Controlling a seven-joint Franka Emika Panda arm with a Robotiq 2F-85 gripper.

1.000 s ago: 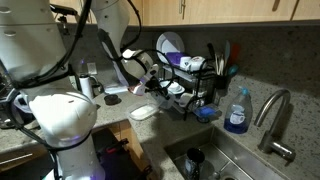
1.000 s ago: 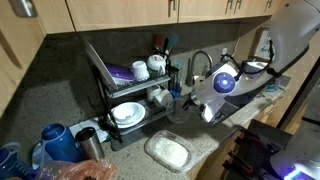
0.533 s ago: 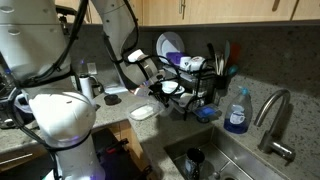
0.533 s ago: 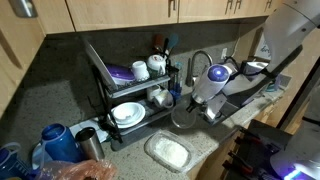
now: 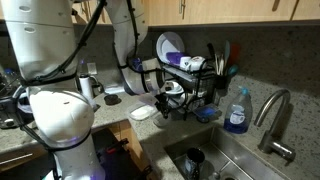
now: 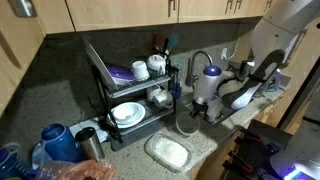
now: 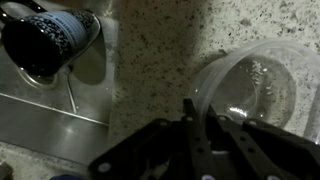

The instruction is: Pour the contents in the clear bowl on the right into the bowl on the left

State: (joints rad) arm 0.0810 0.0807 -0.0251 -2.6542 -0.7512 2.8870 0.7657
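The clear bowl is almost empty. It goes down next toward the counter (image 6: 191, 135) beside and below the whitish bowl, as my gripper turns, lowers and releases it.
My gripper (image 7: 200, 112) is shut on the near rim of the clear bowl (image 7: 255, 85), one finger inside the wall and one outside. The bowl is held tilted, low over the speckled counter, and looks almost empty, with only a few white grains and glints on its bottom. In an exterior view the gripper (image 6: 193, 112) holds the clear bowl (image 6: 187, 125) just behind the other bowl (image 6: 168, 151), which has pale whitish contents (image 6: 170, 152) in it. In an exterior view the gripper (image 5: 163, 105) hangs beside that whitish bowl (image 5: 143, 112).
A black dish rack (image 6: 130, 85) with plates and mugs stands against the wall behind the bowls. A dark mug (image 7: 50, 40) lies close by in the sink. The sink (image 5: 215, 160), faucet (image 5: 272, 115) and blue soap bottle (image 5: 237, 112) are beyond. A blue kettle (image 6: 55, 143) sits at the counter's end.
The gripper has come down with the clear bowl, from raised beside the rack to low over the counter, and the bowl, still tilted, is turning back toward upright.
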